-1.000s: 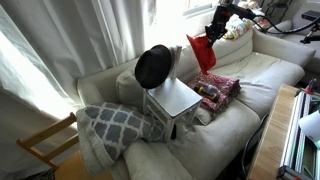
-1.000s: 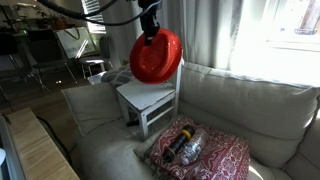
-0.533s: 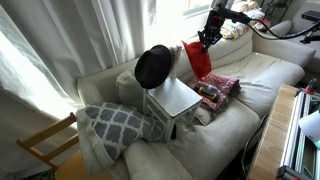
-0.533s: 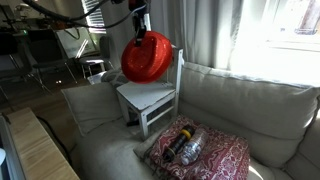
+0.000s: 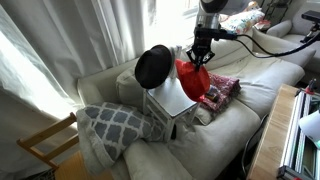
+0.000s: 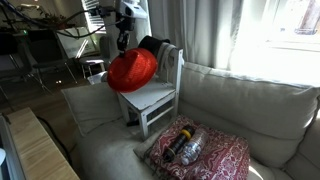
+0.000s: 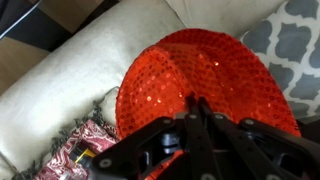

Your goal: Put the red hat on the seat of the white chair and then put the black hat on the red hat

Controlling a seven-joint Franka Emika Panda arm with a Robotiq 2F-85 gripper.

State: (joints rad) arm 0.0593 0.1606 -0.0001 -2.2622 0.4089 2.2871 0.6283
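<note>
The red hat (image 5: 194,80) still hangs over the seat's front, so my gripper will bring it down toward the chair (image 6: 152,95) back onto the seat next.
My gripper (image 5: 199,57) is shut on the crown of the red hat (image 5: 194,80) and holds it in the air just above the seat (image 5: 172,100) of the white chair (image 6: 152,95). The hat also shows in an exterior view (image 6: 131,70) and fills the wrist view (image 7: 205,85), sequined, under the closed jaws (image 7: 198,107). The black hat (image 5: 153,66) (image 6: 152,44) hangs on the top of the chair back, and its crown peeks out behind the red hat. The chair stands on the cream sofa (image 5: 255,75).
A red-patterned folded cloth with a dark object on it (image 6: 195,150) lies on the sofa beside the chair, also seen in an exterior view (image 5: 222,88). A grey-and-white patterned cushion (image 5: 115,125) sits on the other side. A bare wooden chair (image 5: 45,145) stands off the sofa's end.
My gripper has carried the red hat down and across from high above the sofa to just over the white chair's seat. The black hat has not moved.
</note>
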